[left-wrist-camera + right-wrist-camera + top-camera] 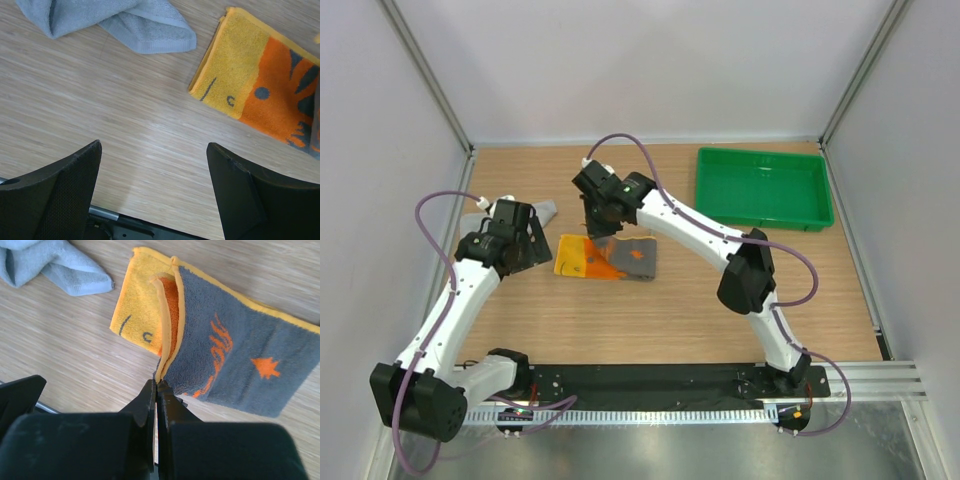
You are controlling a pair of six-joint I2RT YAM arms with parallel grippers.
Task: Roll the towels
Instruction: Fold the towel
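Observation:
Next, my right gripper carries the folded edge toward the light grey towel and down onto the orange towel's yellow end [568, 260] [132, 312], which lies uncovered, and opens there.
The orange towel [582, 257] lies mid-table, its right part folded over so the grey underside [635, 258] shows; it also shows in the right wrist view [235, 360] and the left wrist view [260, 90]. My right gripper [601, 232] is shut on the folded edge of the orange towel [167, 330], pinching it at the tips [157, 386]. The light grey towel [546, 211] lies crumpled at the left, partly hidden by my left arm; it shows in the left wrist view [125, 20]. My left gripper [155, 165] is open and empty above bare wood, near the grey towel.
A green plastic tray [763, 187] stands at the back right. White walls close the table on three sides. The arm bases and a black rail [650, 385] run along the near edge.

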